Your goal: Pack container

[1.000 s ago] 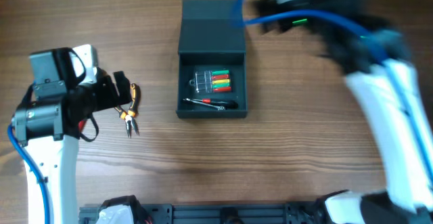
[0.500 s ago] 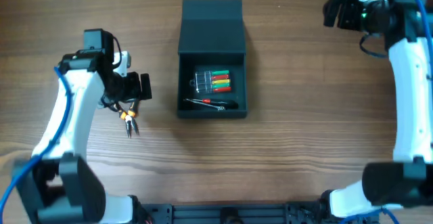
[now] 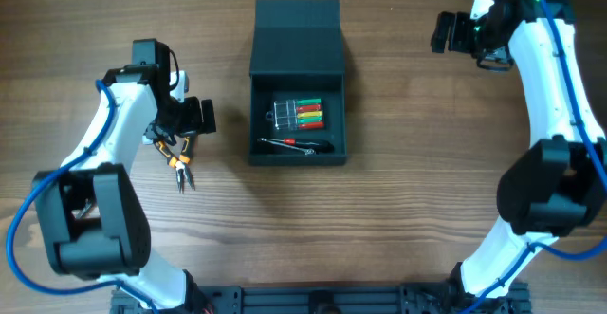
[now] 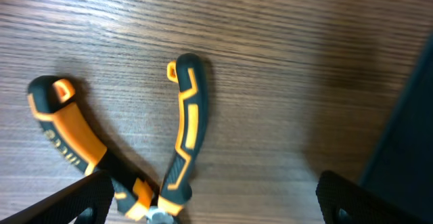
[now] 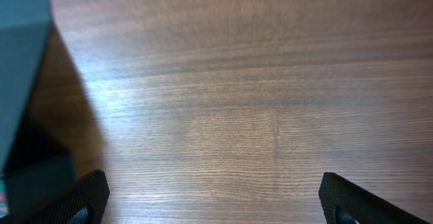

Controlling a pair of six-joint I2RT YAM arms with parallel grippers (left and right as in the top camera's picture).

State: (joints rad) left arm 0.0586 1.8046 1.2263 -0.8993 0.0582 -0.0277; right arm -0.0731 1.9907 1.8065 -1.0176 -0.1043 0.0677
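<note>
Next, my left gripper lowers onto the pliers' handle nearer the container (image 3: 262, 115) and closes there.
The container (image 3: 262, 115) stands open at the table's middle, its lid (image 3: 297, 29) laid back. Inside lie a clear case of coloured bits (image 3: 299, 113) and a small red-and-black tool (image 3: 294, 144). Orange-and-black pliers (image 3: 180, 162) lie on the table to its left. My left gripper (image 3: 197, 117) is open just above the pliers' handles (image 4: 183, 136), its fingers (image 4: 216, 200) wide apart either side of the pivot. My right gripper (image 3: 444, 31) is open and empty over bare table right of the lid, fingers (image 5: 216, 197) wide apart.
The container's dark wall shows at the right edge of the left wrist view (image 4: 409, 129) and at the left edge of the right wrist view (image 5: 20, 55). Bare wooden table (image 3: 427, 191) surrounds the box.
My left arm has swung round, its gripper shifting slightly right and back over the pliers' handles. My right arm moved right, away from the lid, then drifted a little left. The pliers have not moved.
</note>
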